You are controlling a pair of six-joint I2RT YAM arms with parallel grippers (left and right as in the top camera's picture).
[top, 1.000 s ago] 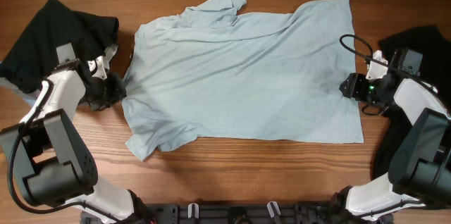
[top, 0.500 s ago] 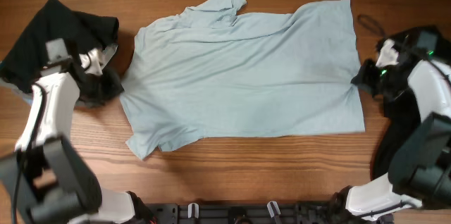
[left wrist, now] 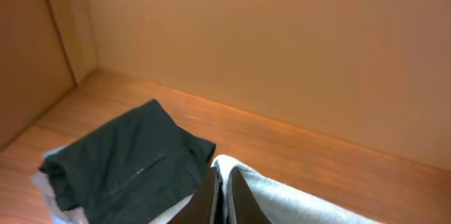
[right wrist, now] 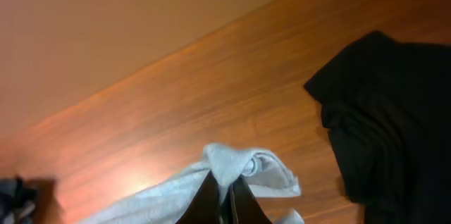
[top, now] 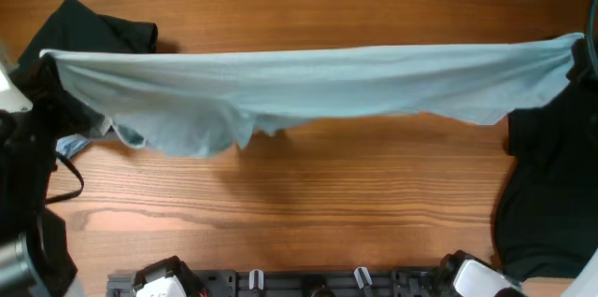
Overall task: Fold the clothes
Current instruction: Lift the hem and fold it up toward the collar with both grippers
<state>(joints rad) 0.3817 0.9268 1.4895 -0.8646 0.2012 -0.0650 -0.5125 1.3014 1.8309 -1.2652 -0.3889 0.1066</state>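
Bare wood (top: 210,19) (left wrist: 259,143) lies beside the black garment, below my left gripper and to its right in the overhead view, so I will lower the held edge there and let go of it.
The pale light-blue T-shirt (top: 308,82) hangs above the table, pulled taut into a long band from left to right, with a loose part sagging at lower left (top: 187,129). In the left wrist view my left gripper (left wrist: 222,175) is shut on one edge of the T-shirt (left wrist: 282,199). In the right wrist view my right gripper (right wrist: 224,176) is shut on a bunched corner of the T-shirt (right wrist: 246,168). Both arms sit at the overhead view's side edges, mostly out of sight.
A folded black garment (top: 98,31) lies at the back left, shown closer in the left wrist view (left wrist: 127,164). A dark garment (top: 547,194) is spread over the table's right side and also appears in the right wrist view (right wrist: 394,111). A wooden wall (left wrist: 246,41) rises behind the table.
The right gripper has shut on the shirt's right edge. Both arms have lifted the shirt off the table and pulled it apart into a stretched band.
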